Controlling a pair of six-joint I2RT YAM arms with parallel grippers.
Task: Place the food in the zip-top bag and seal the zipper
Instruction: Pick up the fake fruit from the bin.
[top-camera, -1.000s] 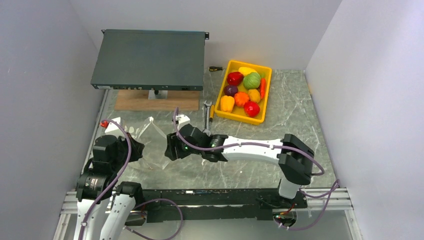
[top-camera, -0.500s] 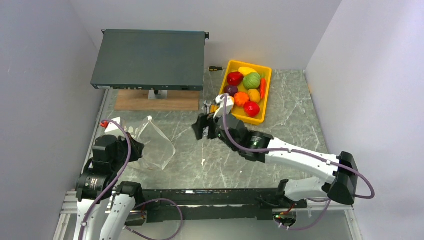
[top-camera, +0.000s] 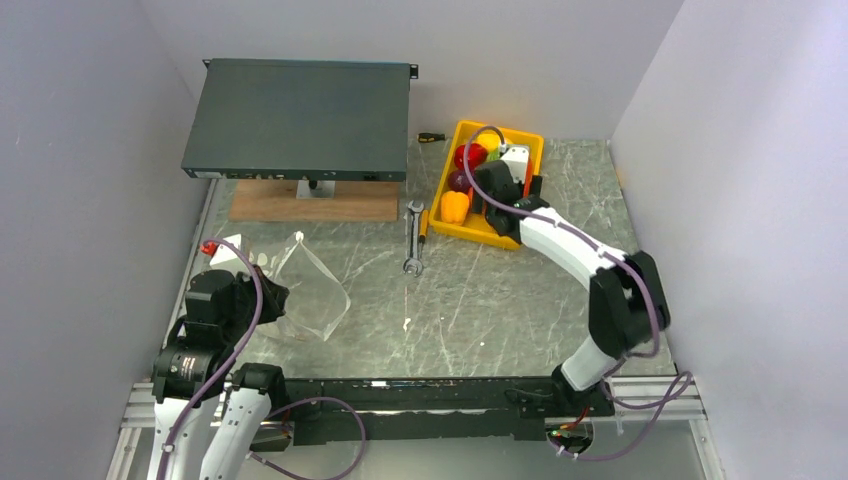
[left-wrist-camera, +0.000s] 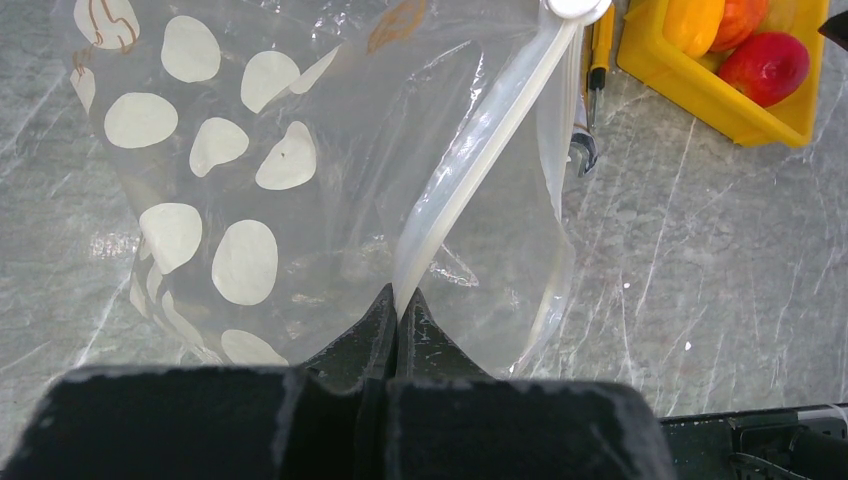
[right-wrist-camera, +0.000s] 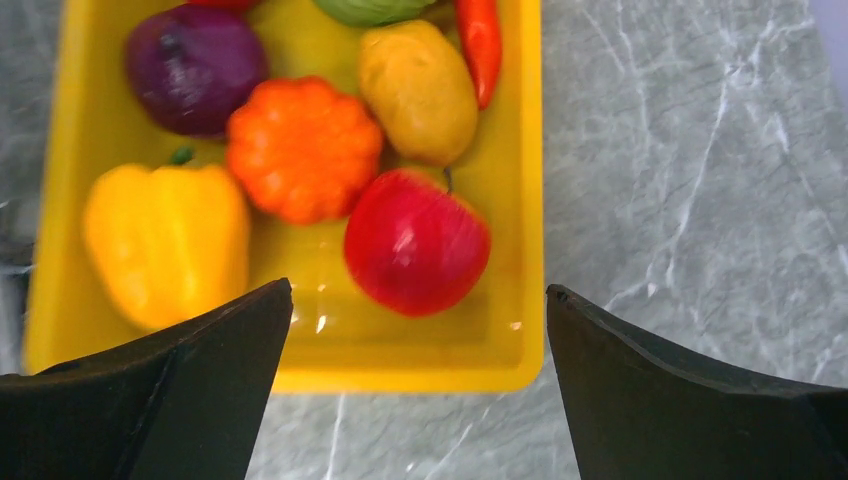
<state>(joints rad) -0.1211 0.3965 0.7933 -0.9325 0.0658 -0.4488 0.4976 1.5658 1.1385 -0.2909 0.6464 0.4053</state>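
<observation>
The red apple (right-wrist-camera: 417, 242) should come between the open fingers of my right gripper next, as that gripper moves down into the tray's near end.
The clear zip-top bag (top-camera: 312, 290) with white dots (left-wrist-camera: 245, 260) stands open on the table at the left. My left gripper (left-wrist-camera: 398, 296) is shut on its whitish zipper (left-wrist-camera: 470, 165) at the near mouth edge. The food lies in a yellow tray (top-camera: 523, 160) at the back right: a red apple (right-wrist-camera: 417, 242), an orange pumpkin (right-wrist-camera: 303, 148), a yellow pepper (right-wrist-camera: 167, 240), a purple onion (right-wrist-camera: 195, 65), a tan potato (right-wrist-camera: 418, 90), a red chili pepper (right-wrist-camera: 481, 35), a green cabbage edge (right-wrist-camera: 372, 8). My right gripper (right-wrist-camera: 415, 300) is open and empty, above the tray's near end over the apple.
A dark flat equipment case (top-camera: 298, 118) on a wooden board (top-camera: 312, 206) fills the back left. A wrench (top-camera: 412, 240) and a screwdriver (top-camera: 424, 224) lie between bag and tray. Another screwdriver (top-camera: 431, 137) lies to the left of the tray's back end. Grey walls close both sides.
My right arm has swung from the bag's mouth at the left across the table to above the yellow tray. The left gripper and bag have stayed put.
</observation>
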